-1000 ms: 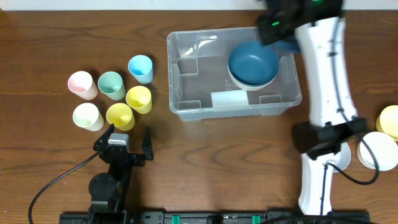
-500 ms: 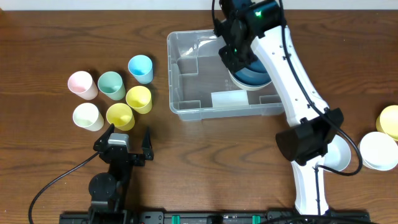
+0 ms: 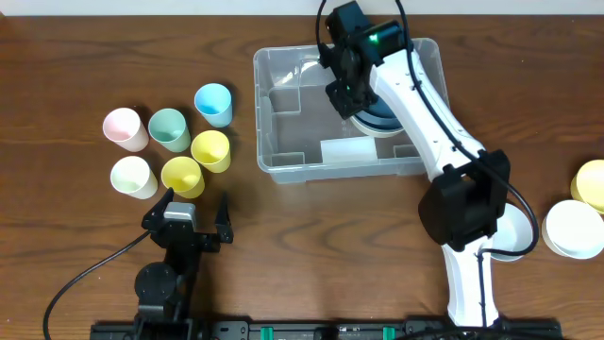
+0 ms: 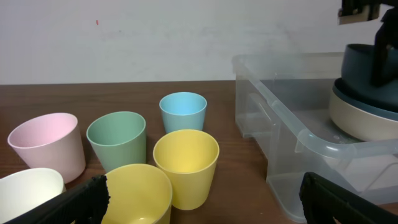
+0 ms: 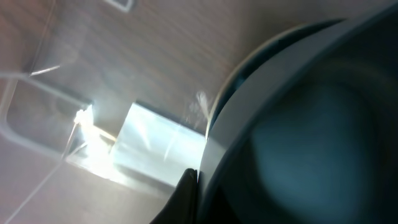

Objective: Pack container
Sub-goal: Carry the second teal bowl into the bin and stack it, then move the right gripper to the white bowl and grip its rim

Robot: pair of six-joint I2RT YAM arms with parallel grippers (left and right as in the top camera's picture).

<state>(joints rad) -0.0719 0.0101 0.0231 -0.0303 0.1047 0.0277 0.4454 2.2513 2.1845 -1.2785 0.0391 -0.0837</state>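
Note:
My right gripper moves down toward the stack next, then releases the dark blue bowl's rim, as the bowl still sits raised above the stacked bowls (image 5: 254,65).
The clear container (image 3: 283,165) stands at the table's centre back, and its near corner (image 4: 311,140) shows in the left wrist view. Inside it, right of centre, sits a stack of bowls (image 3: 385,125) with a pale one at the bottom. My right gripper (image 3: 345,90) hangs over the stack's left side, shut on the rim of a dark blue bowl (image 5: 311,124). One finger (image 5: 186,193) presses that rim from outside. My left gripper (image 3: 195,200) rests open near the front left, just short of the cups, with nothing between its fingers (image 4: 84,199).
Several cups stand left of the container: pink (image 3: 125,128), green (image 3: 169,129), blue (image 3: 213,104), two yellow (image 3: 210,150) (image 3: 181,176) and white (image 3: 133,177). A yellow bowl (image 3: 593,184) and a white bowl (image 3: 573,229) sit at the right edge.
My right arm has swung left from the container's far right corner to over the bowl stack, carrying the blue bowl. The left arm has not moved.

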